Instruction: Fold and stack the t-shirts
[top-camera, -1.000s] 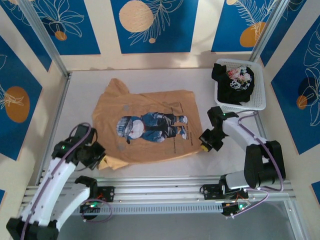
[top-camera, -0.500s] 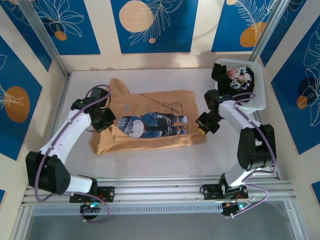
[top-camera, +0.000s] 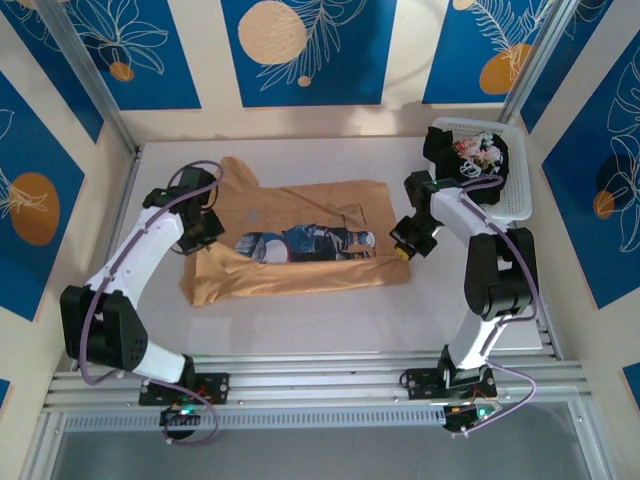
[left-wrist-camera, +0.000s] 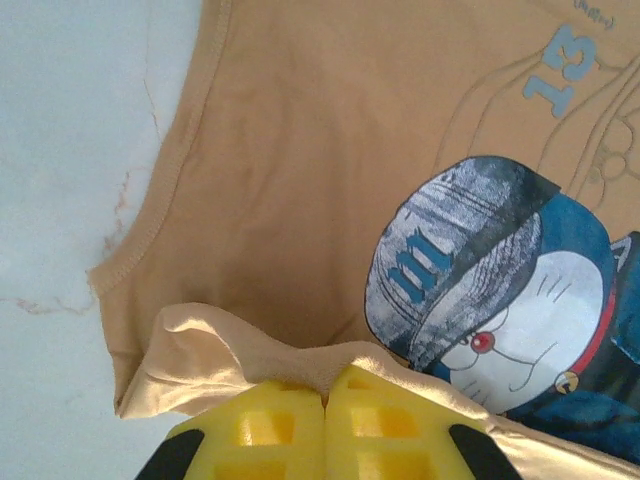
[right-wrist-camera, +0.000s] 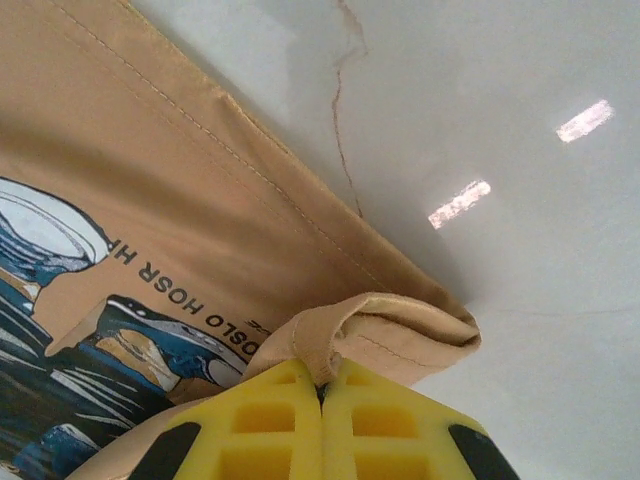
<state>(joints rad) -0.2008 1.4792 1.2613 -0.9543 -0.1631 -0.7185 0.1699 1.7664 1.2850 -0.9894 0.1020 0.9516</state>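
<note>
My left gripper moves outward over the flat tan cloth beside the print next, then releases the pinched edge there, since that cloth still lies uncovered.
The tan t-shirt lies mid-table with its near half folded up over the blue cartoon print. My left gripper is shut on the shirt's left edge; its wrist view has cloth pinched between the yellow pads beside the print. My right gripper is shut on the right hem corner, a fold of tan cloth caught between its pads. The black t-shirt with white-pink print sits bunched in the basket.
A white slatted basket stands at the back right, close to my right arm. Bare white table lies in front of the shirt. Blue patterned walls and a metal frame enclose the table.
Both grippers have carried the shirt's near edge away from the bases, folding it over the print. The fold has advanced slightly since half a second ago.
</note>
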